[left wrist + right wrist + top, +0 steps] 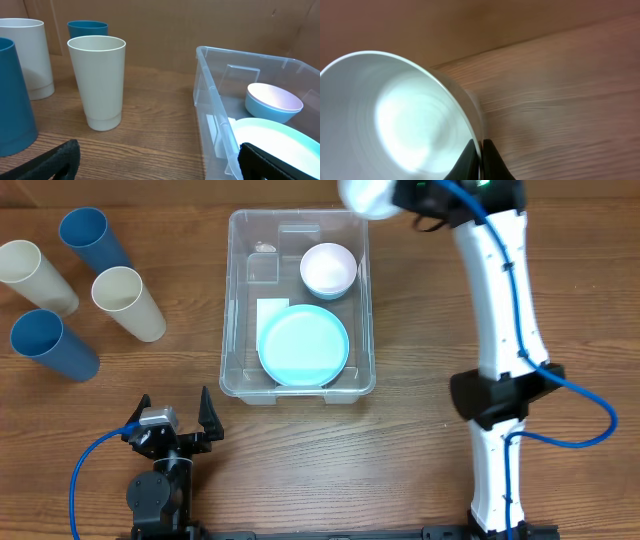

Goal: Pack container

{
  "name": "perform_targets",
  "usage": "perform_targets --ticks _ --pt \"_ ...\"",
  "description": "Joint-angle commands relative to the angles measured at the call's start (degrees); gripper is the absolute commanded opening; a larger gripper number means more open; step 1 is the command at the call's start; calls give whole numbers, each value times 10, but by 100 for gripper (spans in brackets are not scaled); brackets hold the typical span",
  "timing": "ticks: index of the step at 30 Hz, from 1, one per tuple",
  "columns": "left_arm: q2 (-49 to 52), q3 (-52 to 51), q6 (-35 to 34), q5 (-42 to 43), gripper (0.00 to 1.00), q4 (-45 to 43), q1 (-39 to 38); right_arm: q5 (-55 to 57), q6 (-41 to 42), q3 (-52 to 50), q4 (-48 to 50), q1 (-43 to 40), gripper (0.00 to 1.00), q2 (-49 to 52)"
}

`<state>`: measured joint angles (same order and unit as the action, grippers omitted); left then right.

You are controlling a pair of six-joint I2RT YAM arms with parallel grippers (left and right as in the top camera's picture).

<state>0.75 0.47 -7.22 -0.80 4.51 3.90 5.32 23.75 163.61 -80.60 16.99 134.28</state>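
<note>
My right gripper is going to swing to the left in the overhead view next, back and down onto the pale bowl point(328, 270). The pale bowl's open round top can take the white bowl.
The clear plastic container point(235, 300) sits mid-table; it also shows in the left wrist view point(215, 100). Inside it lie a light-blue plate point(303, 345) and a pale bowl point(328, 270). My right gripper point(481, 155) is shut on the rim of a white bowl point(395, 120), held blurred above the container's far right corner in the overhead view point(368, 195). My left gripper point(170, 420) is open and empty near the front edge, left of the container.
Two blue cups point(92, 238) point(52, 345) and two cream cups point(128, 303) point(35, 275) lie at the left. The right arm point(500, 310) stretches along the right side of the table.
</note>
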Motion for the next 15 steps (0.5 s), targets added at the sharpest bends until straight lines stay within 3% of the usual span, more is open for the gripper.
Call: perform_targets --ticks 1,9,15 --pt "-5 -2 10 8 100 -1 2 44 -10 -15 2 58 4 -15" --pt "-5 -2 10 8 100 0 2 58 16 -199 80 89 4 -15" --pt "-5 -2 10 8 100 0 2 63 15 -228 116 89 4 -15"
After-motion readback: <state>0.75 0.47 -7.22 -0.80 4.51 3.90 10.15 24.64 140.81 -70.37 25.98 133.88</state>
